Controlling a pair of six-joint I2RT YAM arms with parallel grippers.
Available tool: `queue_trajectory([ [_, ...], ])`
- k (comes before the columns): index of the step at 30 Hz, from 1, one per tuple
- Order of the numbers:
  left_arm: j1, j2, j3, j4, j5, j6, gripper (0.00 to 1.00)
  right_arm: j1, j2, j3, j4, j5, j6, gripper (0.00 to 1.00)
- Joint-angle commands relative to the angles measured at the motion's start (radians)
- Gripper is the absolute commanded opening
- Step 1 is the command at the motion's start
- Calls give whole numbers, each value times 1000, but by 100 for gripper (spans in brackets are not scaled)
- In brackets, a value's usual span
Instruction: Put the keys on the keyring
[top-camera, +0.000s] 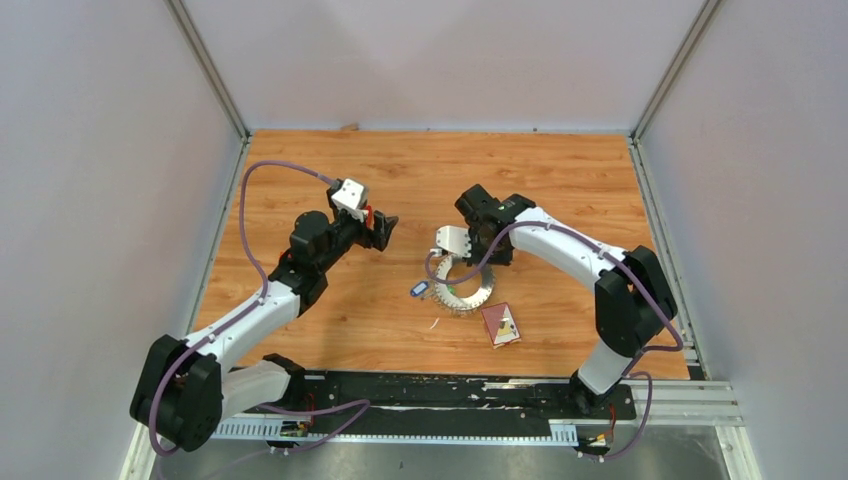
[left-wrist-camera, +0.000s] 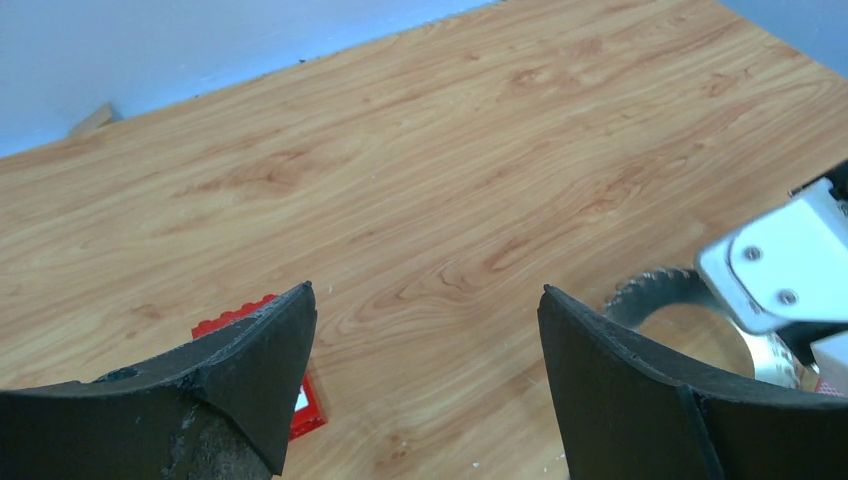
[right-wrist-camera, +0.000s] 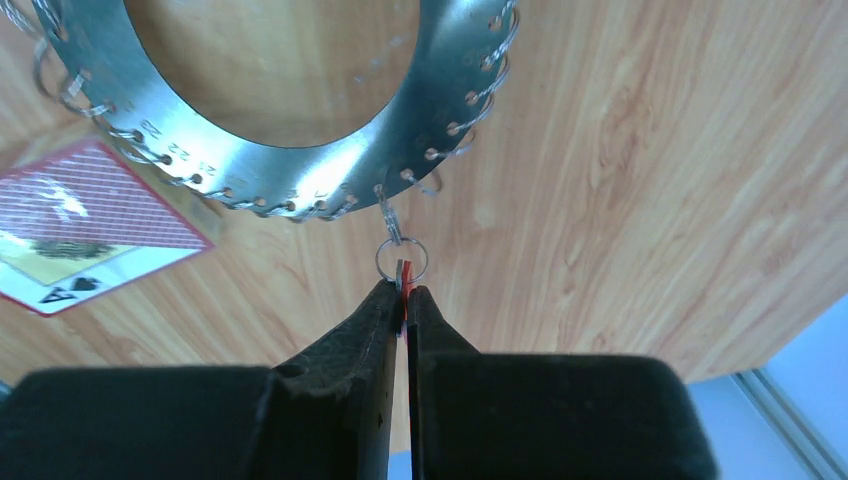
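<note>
The key's split ring already hangs from a rim ring, so I will lower my right gripper toward the tabletop beside the keyring and release the red-tagged key.
The keyring is a flat grey metal ring with small wire clips round its rim, tilted mid-table with one edge lifted off the wood by my right gripper. My right gripper is shut on a red-tagged key. That key's small split ring hangs from a clip on the keyring's rim. A blue-tagged key lies at the keyring's left edge. My left gripper stands open above bare wood to the left of the keyring, with nothing between its fingers. From above, the left gripper points toward the right gripper, which points down at the keyring.
A small maroon box lies just near-right of the keyring, also visible in the right wrist view. A red thing with a white patch lies on the table, partly hidden by my left finger in the left wrist view. Grey walls and metal rails border the wooden table.
</note>
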Motion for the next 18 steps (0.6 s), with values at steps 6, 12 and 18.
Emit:
queue_trajectory([
  [6, 6, -34, 45, -16, -11, 21, 89, -46, 102, -35, 73, 208, -46, 0],
  [12, 6, -37, 48, -19, -5, 9, 89, -79, 187, -52, 107, 251, -43, 0],
  [18, 5, -39, 51, -25, -2, 11, 89, -99, 210, -69, 121, 279, -41, 1],
])
